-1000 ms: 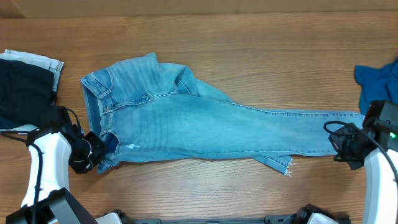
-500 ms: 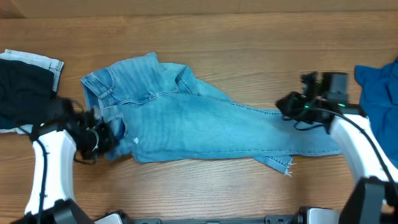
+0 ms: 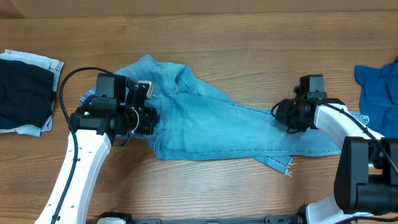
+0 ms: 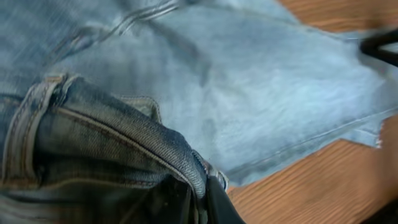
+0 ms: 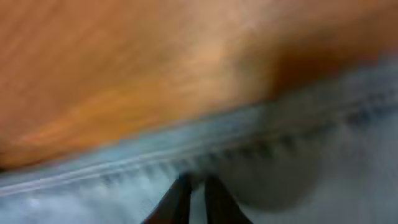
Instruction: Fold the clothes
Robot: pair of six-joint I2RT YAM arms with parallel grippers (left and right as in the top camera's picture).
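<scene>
My left gripper holds the waistband, which sits bunched over the seat, so it will next lift and swing toward the dark navy piece to let go.
Light-blue jeans [image 3: 211, 127] lie across the middle of the wooden table, waist to the left, legs to the right. My left gripper [image 3: 148, 117] is shut on the waistband at the waist's near corner and holds it over the seat of the jeans. In the left wrist view the thick waistband [image 4: 124, 134] is bunched between the fingers of that gripper [image 4: 200, 198]. My right gripper [image 3: 280, 115] sits over the upper leg, shut on the denim, with the leg end lying flat to the right of it. The right wrist view is blurred, with that gripper [image 5: 198, 196] almost together on a stitched seam [image 5: 261, 149].
A dark navy piece [image 3: 22, 90] rests on pale denim at the far left edge. Brighter blue cloth [image 3: 379, 84] lies at the right edge. A frayed hem [image 3: 283, 165] of the lower leg pokes out toward the front.
The left gripper has carried the waistband corner up and rightward over the jeans. The right gripper has swung from the right edge to the leg, and the leg end has stayed in place.
</scene>
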